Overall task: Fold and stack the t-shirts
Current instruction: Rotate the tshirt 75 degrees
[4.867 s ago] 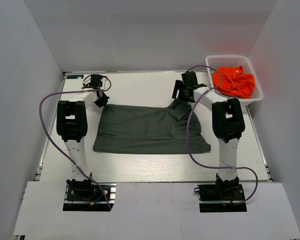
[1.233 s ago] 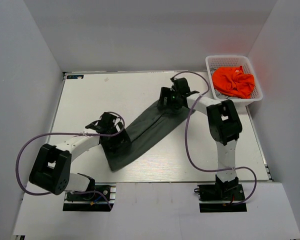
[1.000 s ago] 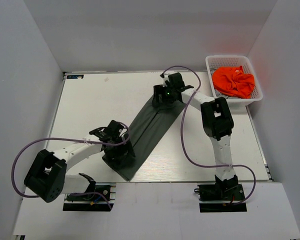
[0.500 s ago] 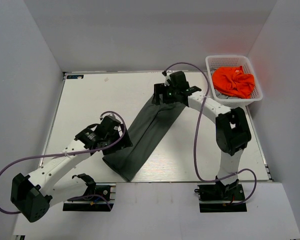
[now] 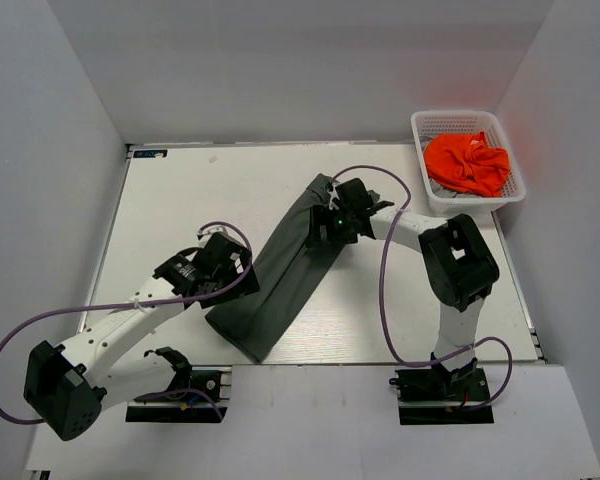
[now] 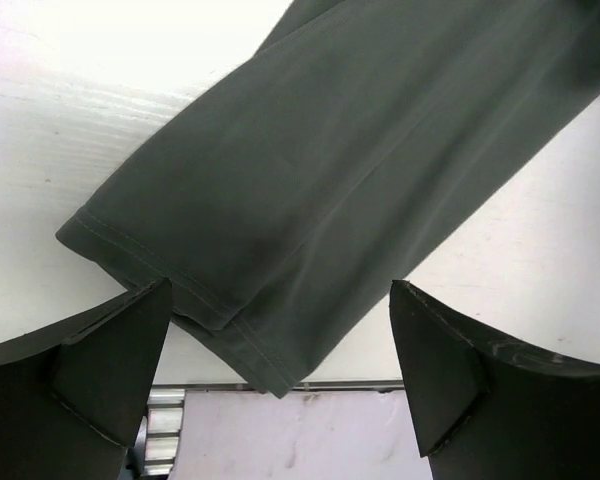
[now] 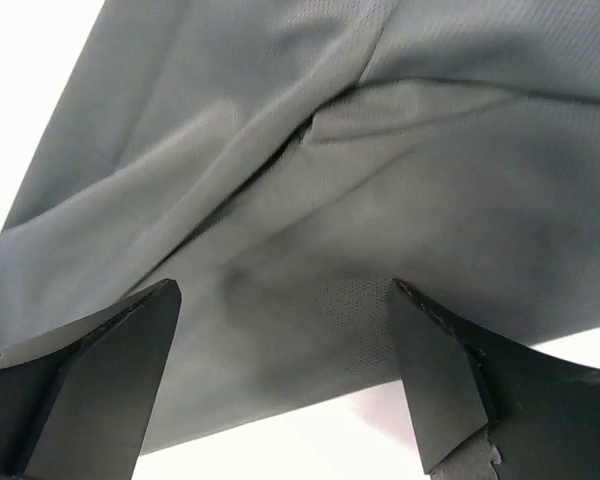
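The robot's open left gripper will next go down and close on the folded t-shirt's hem corner away from the metal bar, because that corner sticks out over bare tabletop.
A dark olive-grey t-shirt (image 5: 288, 268) lies folded into a long narrow strip, slanting from the table's far middle to its near edge. My left gripper (image 5: 238, 282) hovers open beside the strip's near-left edge; in the left wrist view the t-shirt's hemmed corner (image 6: 230, 330) lies between the spread fingers (image 6: 105, 365), untouched by the left gripper (image 6: 280, 375). My right gripper (image 5: 326, 228) hangs open over the strip's far end, and in its wrist view the right gripper (image 7: 280, 385) has only creased t-shirt fabric (image 7: 320, 200) under it. An orange t-shirt (image 5: 467, 162) lies crumpled in the basket.
The white lattice basket (image 5: 460, 116) stands at the table's far right corner. The near table edge with a metal rail (image 6: 310, 385) runs just past the strip's near corner. Purple cables loop from both arms. White walls enclose the table on three sides.
The shirt went from spread flat to a narrow slanted strip. In the last half second the right gripper slid from the strip's far tip toward me; the left gripper stayed beside the strip.
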